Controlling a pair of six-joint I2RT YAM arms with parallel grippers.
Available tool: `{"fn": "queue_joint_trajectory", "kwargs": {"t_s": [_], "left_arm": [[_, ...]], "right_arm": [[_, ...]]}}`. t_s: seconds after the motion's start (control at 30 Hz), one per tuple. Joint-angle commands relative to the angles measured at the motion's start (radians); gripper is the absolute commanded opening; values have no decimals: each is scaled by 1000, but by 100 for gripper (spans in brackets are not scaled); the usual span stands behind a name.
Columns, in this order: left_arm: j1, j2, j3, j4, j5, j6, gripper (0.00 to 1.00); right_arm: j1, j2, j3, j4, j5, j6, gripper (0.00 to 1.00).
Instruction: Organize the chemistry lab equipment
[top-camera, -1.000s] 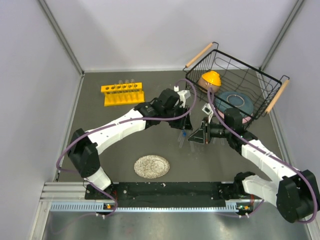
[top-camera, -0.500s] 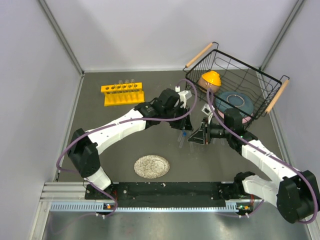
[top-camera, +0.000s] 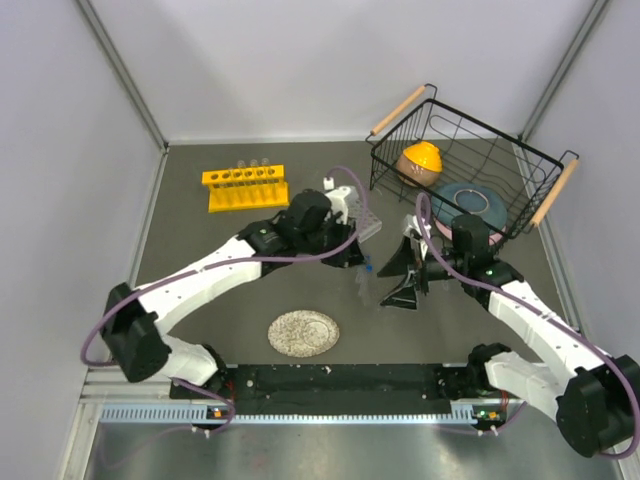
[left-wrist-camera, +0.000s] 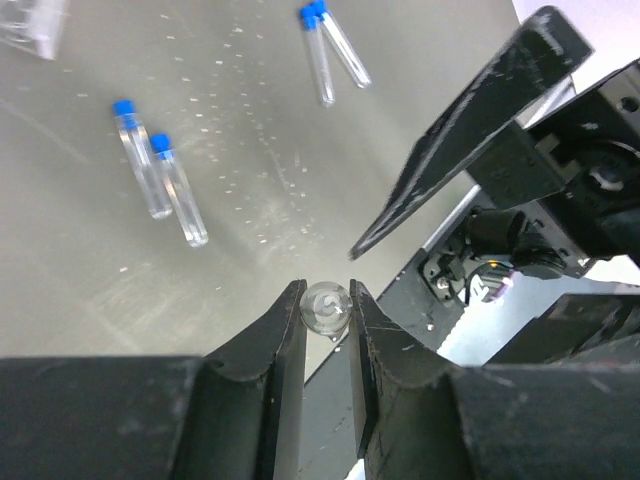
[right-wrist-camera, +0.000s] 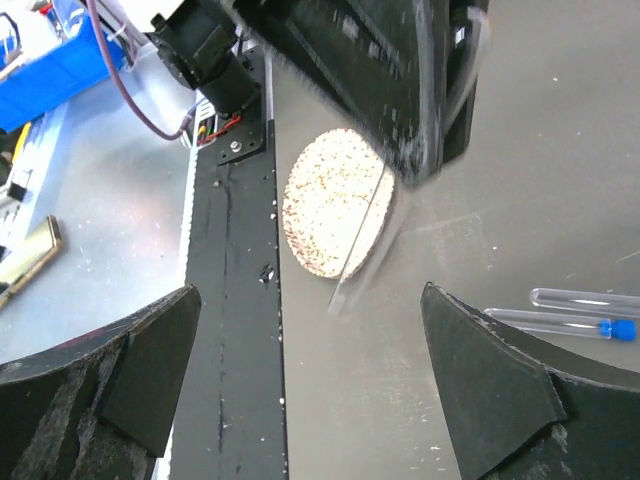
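Observation:
The yellow rack's empty end (top-camera: 215, 178) is to the left of my left gripper in the top view, so my left gripper should swing outward to it and release the tube there.
My left gripper (left-wrist-camera: 326, 318) is shut on a thin clear glass test tube (left-wrist-camera: 326, 305), seen end-on between the jaws. In the right wrist view that tube (right-wrist-camera: 362, 245) hangs slanted from the left gripper (right-wrist-camera: 425, 160), above the table. My right gripper (right-wrist-camera: 325, 385) stands wide open beside it with nothing between its fingers (top-camera: 396, 264). Blue-capped vials (left-wrist-camera: 140, 158) lie flat on the grey table in two pairs, the other pair (left-wrist-camera: 335, 48) farther off. The yellow tube rack (top-camera: 245, 187) stands at the back left. The clear grid rack (top-camera: 364, 223) sits behind the left gripper (top-camera: 350, 256).
A black wire basket (top-camera: 520, 190) with wooden handles stands at the back right, holding bowls. The round speckled plate (top-camera: 303, 333) lies near the front, left of the right gripper (top-camera: 383, 289). The black base rail (right-wrist-camera: 235, 300) runs along the near edge.
My right gripper has opened wide and let go of the test tube. The left arm has drawn back to the left with the tube still in its jaws.

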Motion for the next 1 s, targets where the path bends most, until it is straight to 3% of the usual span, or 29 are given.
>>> {"fn": "queue_joint_trajectory", "kwargs": {"t_s": [0.0, 0.27, 0.5, 0.73, 0.97], "left_arm": [[50, -167, -79, 54, -110, 29, 2], [300, -437, -247, 40, -213, 89, 3], [533, -520, -316, 72, -348, 148, 4], [682, -483, -334, 218, -485, 187, 5], [786, -279, -262, 339, -563, 229, 5]], "right_arm": [[-23, -44, 60, -67, -63, -147, 93], [-98, -89, 78, -125, 16, -206, 93], [-126, -96, 89, -165, 81, -250, 94], [-138, -104, 92, -184, 101, -276, 95], [-140, -107, 93, -198, 121, -293, 95]]}}
